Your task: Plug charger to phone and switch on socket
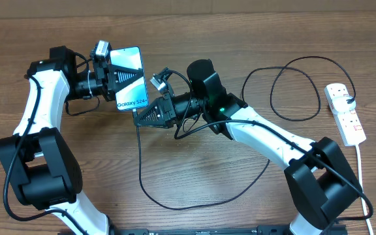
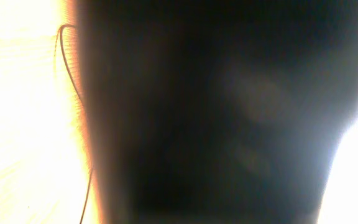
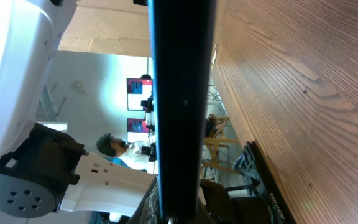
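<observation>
The robot's right gripper will next move down and to the right in the overhead view to bare wood inside the cable's near loop (image 1: 232, 149), where it is clear for releasing the connector.
The phone (image 1: 130, 60), its blue screen reading "Galaxy S24", is held up off the table with my left gripper (image 1: 124, 79) shut on it. My right gripper (image 1: 140, 116) is shut right at the phone's lower end, and the charger (image 1: 175, 206) cable comes out from its tip. The thin black cable loops over the table to a plug (image 1: 349, 100) in the white socket (image 1: 346, 123) at the far right. In the right wrist view the phone (image 3: 179, 93) is a dark edge-on bar. The phone's dark back (image 2: 216, 112) fills the left wrist view.
The wooden table (image 1: 240, 39) carries the charger's second loop (image 1: 296, 120) between my right arm and the socket. The socket's white cord (image 1: 364, 183) runs toward the front edge. My left arm's white link (image 3: 17, 74) is close beside the phone in the right wrist view.
</observation>
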